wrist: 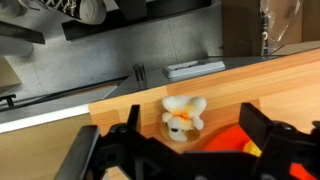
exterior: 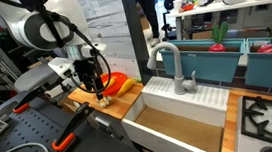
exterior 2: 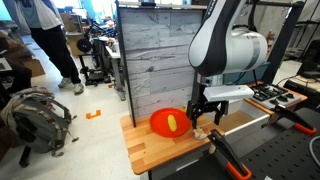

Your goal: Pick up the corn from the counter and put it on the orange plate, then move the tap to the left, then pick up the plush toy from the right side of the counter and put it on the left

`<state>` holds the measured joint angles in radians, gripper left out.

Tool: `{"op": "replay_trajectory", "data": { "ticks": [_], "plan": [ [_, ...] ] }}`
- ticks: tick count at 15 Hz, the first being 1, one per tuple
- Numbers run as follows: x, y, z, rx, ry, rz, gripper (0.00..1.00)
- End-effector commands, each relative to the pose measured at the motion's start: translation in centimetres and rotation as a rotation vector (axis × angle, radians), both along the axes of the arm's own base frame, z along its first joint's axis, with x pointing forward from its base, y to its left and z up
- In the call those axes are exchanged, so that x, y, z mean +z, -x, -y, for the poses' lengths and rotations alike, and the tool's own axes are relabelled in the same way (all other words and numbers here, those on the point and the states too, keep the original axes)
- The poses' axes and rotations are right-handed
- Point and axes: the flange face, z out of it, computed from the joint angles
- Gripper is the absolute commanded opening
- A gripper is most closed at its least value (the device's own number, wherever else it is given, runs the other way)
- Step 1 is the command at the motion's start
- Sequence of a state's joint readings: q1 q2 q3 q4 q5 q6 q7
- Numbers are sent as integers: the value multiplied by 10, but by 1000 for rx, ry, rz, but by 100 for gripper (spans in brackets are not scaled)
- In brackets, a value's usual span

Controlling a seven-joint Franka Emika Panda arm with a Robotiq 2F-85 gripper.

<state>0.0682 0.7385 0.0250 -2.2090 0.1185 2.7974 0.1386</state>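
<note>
The cream plush toy (wrist: 183,117) is lower than my gripper, on the counter below my open fingers and beside the plate (wrist: 228,140). My gripper needs to go down onto the toy with its fingers open beside the plate.
The cream plush toy (wrist: 183,115) lies on the wooden counter below my gripper's (wrist: 195,135) spread fingers, touching neither. In an exterior view the gripper (exterior: 99,90) hangs just above the toy (exterior: 104,101) on the counter left of the sink. The orange plate (wrist: 228,140) lies right beside the toy, with the yellow corn (wrist: 254,148) on it. In an exterior view the corn (exterior 2: 173,124) rests in the middle of the plate (exterior 2: 160,124), and the gripper (exterior 2: 200,120) is at the plate's edge. The grey tap (exterior: 168,61) stands behind the sink.
A white sink (exterior: 180,117) with a wooden bottom is next to the counter. A stove top (exterior: 271,118) lies beyond it. A grey plank wall (exterior 2: 160,60) backs the counter. Black clamps with orange handles (exterior: 67,141) sit at the edge of the black robot table.
</note>
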Motion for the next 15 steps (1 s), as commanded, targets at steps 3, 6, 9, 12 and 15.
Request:
{"op": "replay_trajectory", "data": {
  "ticks": [3, 6, 9, 12, 15],
  "plan": [
    [-31, -2, -2, 72, 56, 77, 100],
    [-47, 1, -6, 96, 70, 100, 100],
    [-59, 0, -11, 106, 78, 124, 100],
    [-65, -5, -14, 114, 86, 160, 74],
    [-68, -10, -14, 119, 87, 181, 51]
  ]
}}
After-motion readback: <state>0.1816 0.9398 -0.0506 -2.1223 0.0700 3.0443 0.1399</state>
